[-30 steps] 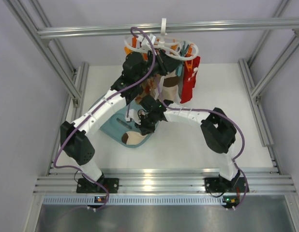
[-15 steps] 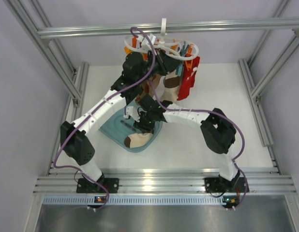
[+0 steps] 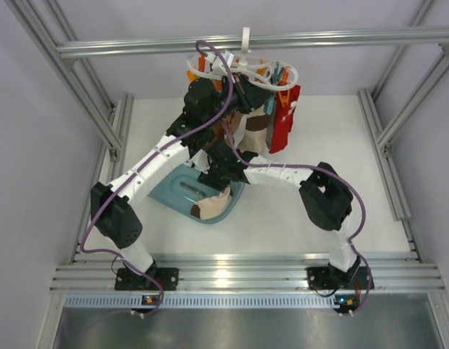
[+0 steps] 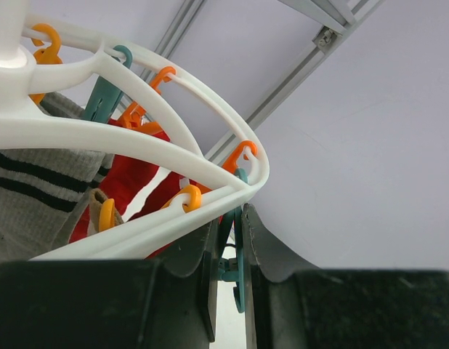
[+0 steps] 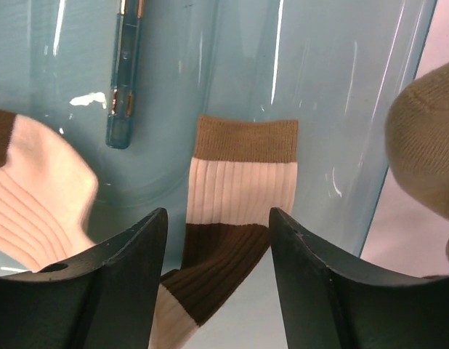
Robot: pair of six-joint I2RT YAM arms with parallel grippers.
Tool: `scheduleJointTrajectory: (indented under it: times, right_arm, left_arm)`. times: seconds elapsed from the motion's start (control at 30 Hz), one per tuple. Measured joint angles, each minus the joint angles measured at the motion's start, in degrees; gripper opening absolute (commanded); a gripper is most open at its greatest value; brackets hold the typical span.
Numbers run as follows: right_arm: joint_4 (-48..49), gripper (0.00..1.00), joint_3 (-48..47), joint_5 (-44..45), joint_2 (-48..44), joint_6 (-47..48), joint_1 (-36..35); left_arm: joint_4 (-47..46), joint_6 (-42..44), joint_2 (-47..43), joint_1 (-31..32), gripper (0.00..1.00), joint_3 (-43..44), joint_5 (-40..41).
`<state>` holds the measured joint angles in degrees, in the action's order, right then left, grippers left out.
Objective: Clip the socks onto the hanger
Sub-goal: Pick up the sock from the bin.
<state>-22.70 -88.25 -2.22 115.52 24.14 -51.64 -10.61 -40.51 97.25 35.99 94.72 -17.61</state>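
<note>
My right gripper moves down past the sock's brown heel onto the tan cuff next, since the cuff lies ahead of its open fingers.
The white hanger (image 3: 243, 73) hangs by its hook from the far frame bar, with orange and teal pegs around its ring (image 4: 137, 142). My left gripper (image 4: 230, 227) is raised to the ring and is shut on a teal peg (image 4: 240, 254). A cream-and-tan sock (image 3: 255, 134) hangs from the hanger. My right gripper (image 5: 217, 218) stands open just above another cream sock (image 5: 239, 196) with a tan cuff and a brown heel, which lies loose in the teal tray (image 3: 170, 193). Part of one more cream sock (image 5: 35, 196) lies to its left.
A red sock (image 3: 282, 123) and a grey striped sock (image 4: 35, 182) hang on the hanger. A slim blue object (image 5: 125, 73) lies in the tray. A tan fabric bulge (image 5: 428, 145) shows at the right edge. Aluminium frame bars (image 3: 399, 145) flank the white table.
My right gripper has opened and moved toward the far side of the tray; the cream sock it hovered at now lies free between its jaws. The left arm has stayed still.
</note>
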Motion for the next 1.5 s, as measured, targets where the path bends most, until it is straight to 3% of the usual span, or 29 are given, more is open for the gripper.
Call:
scheduleJointTrajectory:
  times: [0.27,0.53,0.83,0.87,0.93,0.97,1.03,1.23,1.5]
  right_arm:
    - [0.79,0.67,-1.38,4.02,3.93,0.44,0.04]
    - [0.31,0.65,-3.50,1.95,7.21,1.75,0.46]
    - [-6.78,0.43,-11.39,-12.70,12.33,2.34,2.43]
    - [-7.63,0.35,-11.98,-14.21,12.63,2.58,2.71]
    - [-8.68,0.27,-12.39,-16.04,12.92,3.08,3.08]
    - [-9.01,0.15,-12.39,-16.72,12.98,3.32,3.23]
    - [-9.35,0.00,-12.39,-17.99,13.00,3.45,3.45]
    - [-7.52,0.00,-10.56,-19.71,12.22,1.66,3.91]
    - [1.44,0.00,2.97,-20.61,1.92,-4.90,4.04]
  left_arm:
    - [-1.57,-0.11,0.00,-0.22,0.00,-1.16,-0.20]
    - [-2.27,-0.33,0.00,-0.37,0.00,-1.46,-0.57]
    - [-2.32,-0.61,0.00,-0.44,0.00,-1.51,-0.79]
    - [-2.32,-0.70,0.00,-0.44,0.00,-1.51,-0.76]
    - [-2.32,-0.83,0.00,-0.48,0.00,-1.51,-0.79]
    - [-2.32,-0.98,0.00,-0.52,0.00,-1.51,-0.83]
    - [-2.32,-1.18,0.00,-0.59,0.00,-1.51,-0.96]
    - [-2.32,-1.40,0.00,-0.70,0.00,-1.55,-1.25]
    - [-2.40,-1.62,0.00,-0.70,0.00,-1.62,-1.20]
